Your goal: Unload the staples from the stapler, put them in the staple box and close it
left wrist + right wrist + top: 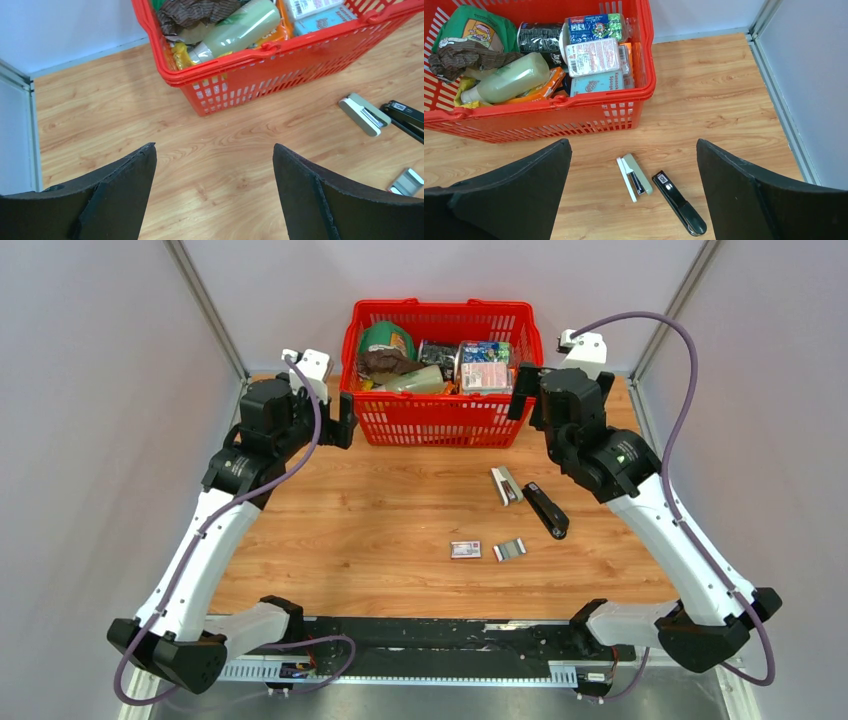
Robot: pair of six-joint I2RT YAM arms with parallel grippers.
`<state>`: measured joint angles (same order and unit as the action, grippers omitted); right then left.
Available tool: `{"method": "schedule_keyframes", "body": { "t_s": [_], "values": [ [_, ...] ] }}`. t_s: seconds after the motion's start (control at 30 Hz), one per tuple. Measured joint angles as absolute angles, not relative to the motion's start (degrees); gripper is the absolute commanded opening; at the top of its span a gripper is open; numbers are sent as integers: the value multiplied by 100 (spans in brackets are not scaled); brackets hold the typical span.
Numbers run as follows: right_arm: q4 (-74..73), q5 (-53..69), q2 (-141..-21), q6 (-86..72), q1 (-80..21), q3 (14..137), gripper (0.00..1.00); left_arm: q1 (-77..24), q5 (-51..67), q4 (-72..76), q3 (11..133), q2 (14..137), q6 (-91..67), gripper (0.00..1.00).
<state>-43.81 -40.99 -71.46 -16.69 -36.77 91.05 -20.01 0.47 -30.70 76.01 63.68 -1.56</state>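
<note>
The slim black stapler lies closed well below the robot's open right fingers, so the right gripper will next move down and back, straddle the stapler's middle (pixel 545 510) (pixel 678 201), and close.
The slim black stapler (pixel 546 510) lies closed on the wooden table, right of centre. It also shows in the right wrist view (pixel 679 202) and at the right edge of the left wrist view (pixel 407 117). My right gripper (pixel 633 145) is open and empty, held above the table with the stapler below and between its fingers; in the top view it (pixel 522 390) hangs by the basket's right end. My left gripper (pixel 214 147) is open and empty over bare wood; in the top view it (pixel 347 420) is by the basket's left end.
A grey and white stapler (pixel 505 485) lies just left of the black one (pixel 635 176). A small labelled box (pixel 465 550) and a silvery flat piece (pixel 509 550) lie nearer the front. A red basket (pixel 440 425) full of goods stands at the back.
</note>
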Motion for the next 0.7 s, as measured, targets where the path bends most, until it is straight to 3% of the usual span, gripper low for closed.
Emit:
{"method": "schedule_keyframes", "body": {
  "t_s": [0.7],
  "values": [
    [-4969,-4049,-7282,-1236,-3664,8626,100,-2296,390,-3677,7485,6250,-718,93]
  ]
}}
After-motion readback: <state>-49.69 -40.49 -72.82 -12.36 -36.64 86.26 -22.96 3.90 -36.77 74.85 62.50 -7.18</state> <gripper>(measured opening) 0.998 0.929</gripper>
